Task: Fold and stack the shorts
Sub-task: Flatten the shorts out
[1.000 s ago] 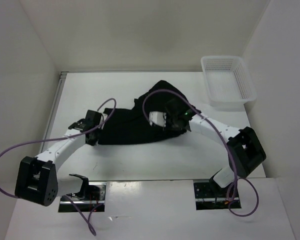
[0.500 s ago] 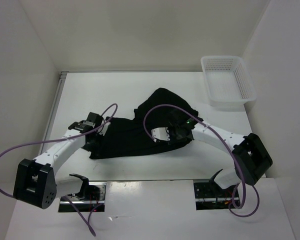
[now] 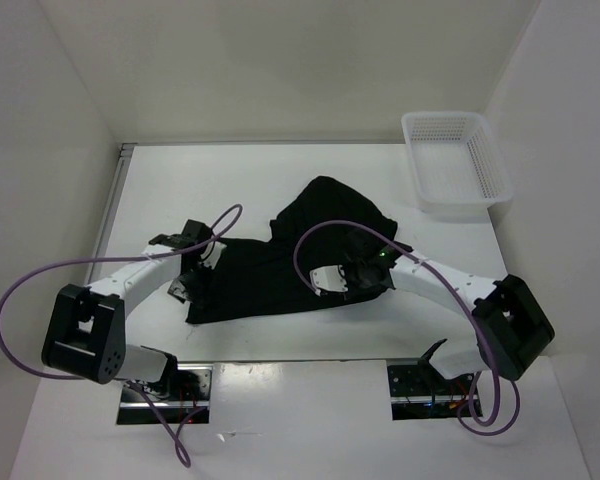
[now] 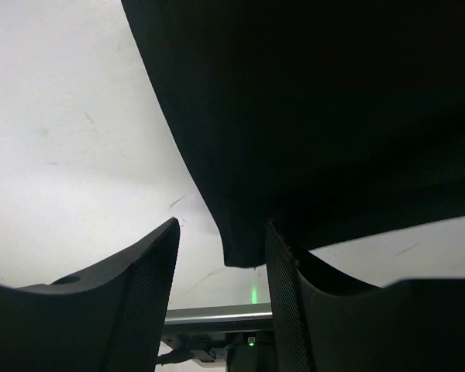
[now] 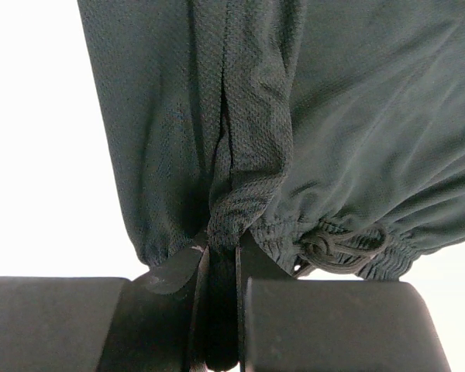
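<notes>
The robot's right gripper needs to move back toward the near table edge and to the right in the top view next, then let go of the fold of the shorts there, because the shorts [image 3: 280, 270] lie crumpled.
The black shorts [image 3: 280, 270] lie crumpled across the middle of the white table [image 3: 180, 190]. My left gripper [image 3: 188, 278] is at their near-left corner. In the left wrist view this gripper [image 4: 221, 232] is open, and the corner of the shorts [image 4: 244, 249] hangs loose between the fingers [image 4: 143, 287], touching neither pad clearly. My right gripper [image 3: 342, 280] sits on the right part of the shorts. In the right wrist view it [image 5: 223, 252] is shut on a bunched fold of the shorts [image 5: 240, 194] at the waistband, beside the knotted drawstring [image 5: 333, 248].
A white mesh basket [image 3: 485, 170] stands at the far right corner of the table, apart from the shorts. White walls close in the table on the left, back and right. Purple cables loop over both arms.
My left gripper has opened and let go of the shorts' corner. The right gripper, still shut on the fabric, has pulled the shorts a little toward the near edge.
</notes>
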`<state>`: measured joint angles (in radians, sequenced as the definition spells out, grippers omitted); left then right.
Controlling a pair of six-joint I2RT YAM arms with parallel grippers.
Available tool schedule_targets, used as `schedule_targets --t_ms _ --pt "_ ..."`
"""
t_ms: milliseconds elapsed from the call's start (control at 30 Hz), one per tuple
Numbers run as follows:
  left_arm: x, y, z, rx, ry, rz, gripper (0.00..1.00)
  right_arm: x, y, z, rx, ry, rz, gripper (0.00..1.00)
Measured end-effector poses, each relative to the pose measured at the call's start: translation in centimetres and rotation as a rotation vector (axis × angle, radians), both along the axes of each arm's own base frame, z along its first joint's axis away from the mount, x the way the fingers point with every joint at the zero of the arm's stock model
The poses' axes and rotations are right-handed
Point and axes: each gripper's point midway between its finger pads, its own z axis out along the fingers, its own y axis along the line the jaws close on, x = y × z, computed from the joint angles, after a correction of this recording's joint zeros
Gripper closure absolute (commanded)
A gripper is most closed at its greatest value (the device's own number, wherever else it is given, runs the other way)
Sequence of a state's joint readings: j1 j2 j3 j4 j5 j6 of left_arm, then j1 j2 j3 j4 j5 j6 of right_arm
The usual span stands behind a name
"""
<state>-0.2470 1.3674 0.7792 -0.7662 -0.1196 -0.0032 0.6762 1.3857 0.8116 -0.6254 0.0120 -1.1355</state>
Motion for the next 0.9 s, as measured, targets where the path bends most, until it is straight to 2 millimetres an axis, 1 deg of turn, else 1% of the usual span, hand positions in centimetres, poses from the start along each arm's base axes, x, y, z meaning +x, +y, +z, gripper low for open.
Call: schedule_targets --t_ms 100,200,400,433,567,667,733,767,833,867,900 --pt "-0.3 0.0 -0.4 0.003 0.026 -0.001 0.45 -0.3 -0.3 -0.2 -0.008 0.002 0.005 1.0" --pt "-1.0 -0.1 -0.5 -0.002 0.059 -0.002 0.45 -0.3 -0.3 -0.2 -0.007 -0.001 0.007 1.0" --pt "-2.8 -0.1 -0.9 -0.003 0.158 -0.005 0.54 -0.1 -0.2 -0.1 -0.002 -0.011 0.013 1.0" --pt "-3.1 -0.2 -0.9 -0.005 0.174 -0.008 0.54 -0.1 -0.2 -0.1 -0.002 -0.013 0.013 1.0" --pt "-3.2 -0.8 -0.5 -0.025 0.196 -0.019 0.61 0.0 -0.1 0.0 0.0 -0.017 0.013 1.0" --pt "-3.3 -1.1 -0.7 -0.025 0.214 -0.033 0.65 0.2 -0.1 0.0 0.0 -0.025 0.016 1.0" --pt "-3.6 -1.4 -1.0 -0.019 0.232 -0.049 0.7 0.3 0.0 0.1 0.0 -0.031 0.018 1.0" --pt "-3.6 -1.5 -1.1 -0.017 0.239 -0.056 0.76 0.4 0.0 0.1 -0.001 -0.035 0.019 1.0" --pt "-3.6 -1.6 -1.4 -0.012 0.24 -0.067 0.81 0.5 -0.1 0.2 -0.002 -0.04 0.019 1.0" --pt "-3.6 -1.6 -1.4 -0.01 0.242 -0.072 0.86 0.5 -0.1 0.2 -0.003 -0.04 0.02 1.0" --pt "-3.6 -1.6 -1.6 -0.006 0.241 -0.074 0.94 0.5 -0.1 0.2 -0.003 -0.041 0.021 1.0"
